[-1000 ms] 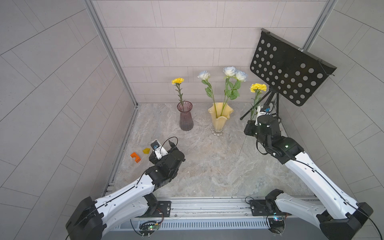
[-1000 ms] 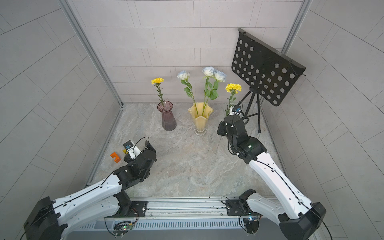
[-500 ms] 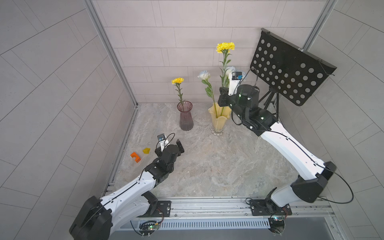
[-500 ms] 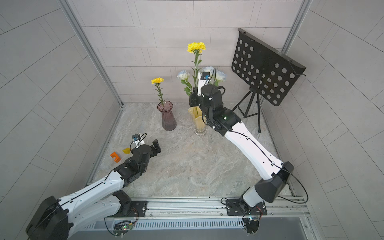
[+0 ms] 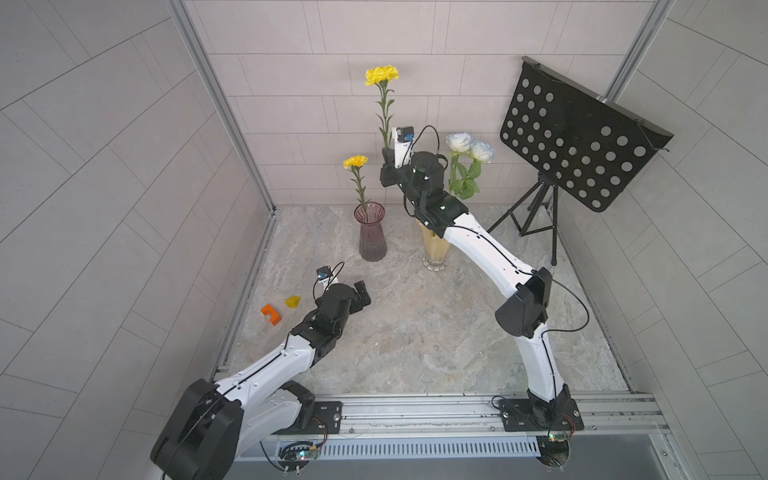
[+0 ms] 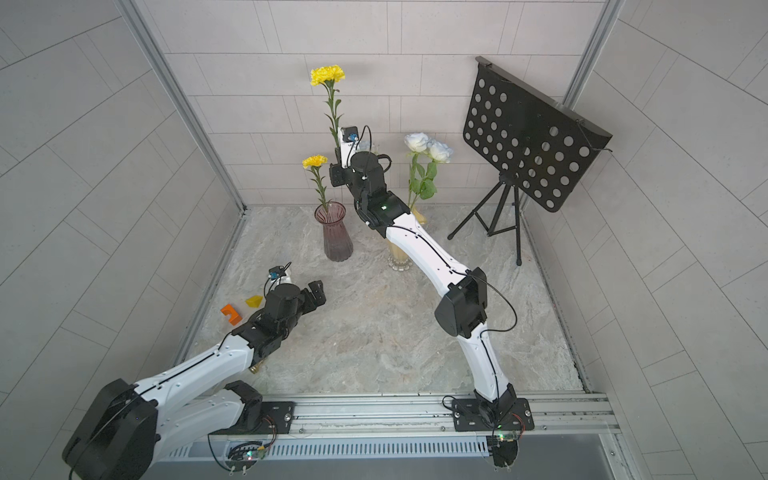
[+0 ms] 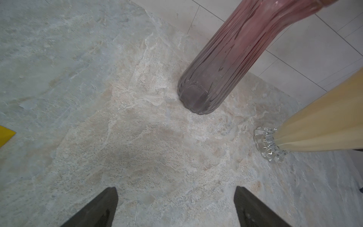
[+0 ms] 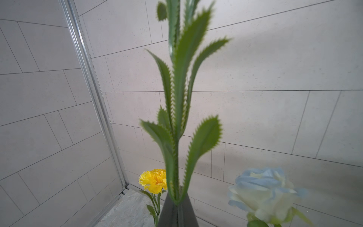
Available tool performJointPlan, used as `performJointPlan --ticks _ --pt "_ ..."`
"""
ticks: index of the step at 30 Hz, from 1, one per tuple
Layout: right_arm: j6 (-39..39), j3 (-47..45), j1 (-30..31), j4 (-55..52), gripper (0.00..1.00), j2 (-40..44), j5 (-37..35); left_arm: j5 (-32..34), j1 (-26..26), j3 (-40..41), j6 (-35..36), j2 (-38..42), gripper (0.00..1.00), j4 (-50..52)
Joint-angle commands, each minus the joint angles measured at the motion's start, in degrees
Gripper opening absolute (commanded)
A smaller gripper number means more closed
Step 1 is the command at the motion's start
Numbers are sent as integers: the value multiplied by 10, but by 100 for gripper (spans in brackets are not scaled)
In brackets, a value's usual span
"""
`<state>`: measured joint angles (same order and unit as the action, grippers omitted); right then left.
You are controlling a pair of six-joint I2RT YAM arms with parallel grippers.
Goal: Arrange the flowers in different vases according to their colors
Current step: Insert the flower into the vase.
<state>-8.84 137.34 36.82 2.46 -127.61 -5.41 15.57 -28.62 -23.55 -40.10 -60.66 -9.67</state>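
The purple vase's opening (image 5: 370,212) is below my right gripper, and another yellow flower is already in there. My right gripper should next bring the green stem of its flower down into the vase and let go.
My right gripper (image 5: 387,153) (image 6: 336,156) is shut on the green stem (image 8: 176,118) of a yellow flower (image 5: 381,75), which it holds upright, high above the floor. It hangs between the two vases, up and to the right of the purple vase (image 5: 371,232) (image 7: 222,64). A second yellow flower (image 5: 355,161) (image 8: 154,180) stands in that vase. White roses (image 5: 469,147) (image 8: 263,194) stand in the pale yellow vase (image 5: 436,249) (image 7: 318,121), which my right arm partly hides. My left gripper (image 5: 361,293) (image 7: 175,188) is open and empty, low over the floor in front of the purple vase.
A black music stand (image 5: 582,137) on a tripod (image 5: 536,220) fills the back right corner. An orange block (image 5: 271,313) and a yellow block (image 5: 293,301) lie by the left wall. Tiled walls close in the back and both sides.
My right arm has carried the yellow flower up and to the left, from the right of the yellow vase to a spot near the purple vase. My left arm has stretched a little toward the vases.
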Motion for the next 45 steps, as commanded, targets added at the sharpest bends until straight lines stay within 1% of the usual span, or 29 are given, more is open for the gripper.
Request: performJointPlan --ticks 1,5,10,15,20,27,28,29,30,31,32,35,38,45 --pt "33 38 8 73 0 -33 -7 -8 2 -11 -3 -1 100 4" --pt "21 40 9 124 0 -70 -37 -4 2 -11 -5 -3 100 4" --pt "11 35 16 148 0 -106 -68 -2 2 -11 -6 -3 100 3" --pt "9 -16 27 187 0 -113 -124 -1 3 -11 -7 0 100 6" --pt "-16 -28 30 173 0 -121 -166 -1 2 -10 -8 3 100 6" --pt "-33 -56 35 155 0 -116 -171 2 2 -9 -8 5 100 7" --pt "-35 -64 35 157 3 -112 -171 2 2 -10 -8 5 100 7" --pt "-37 -70 35 159 11 -109 -171 3 2 -10 -8 5 100 7" --pt "-38 -73 35 158 22 -106 -170 3 2 -9 -8 5 100 8" --pt "-38 -76 36 156 37 -103 -168 4 2 -9 -8 6 100 8" --pt "-38 -77 36 155 50 -100 -167 4 2 -9 -7 7 100 8" --pt "-38 -89 37 158 66 -88 -162 7 2 -8 -7 8 100 8" --pt "-37 -101 38 163 68 -75 -158 8 2 -7 -6 11 100 9" --pt "-21 -117 44 164 68 -45 -148 11 2 -6 -5 15 100 9"
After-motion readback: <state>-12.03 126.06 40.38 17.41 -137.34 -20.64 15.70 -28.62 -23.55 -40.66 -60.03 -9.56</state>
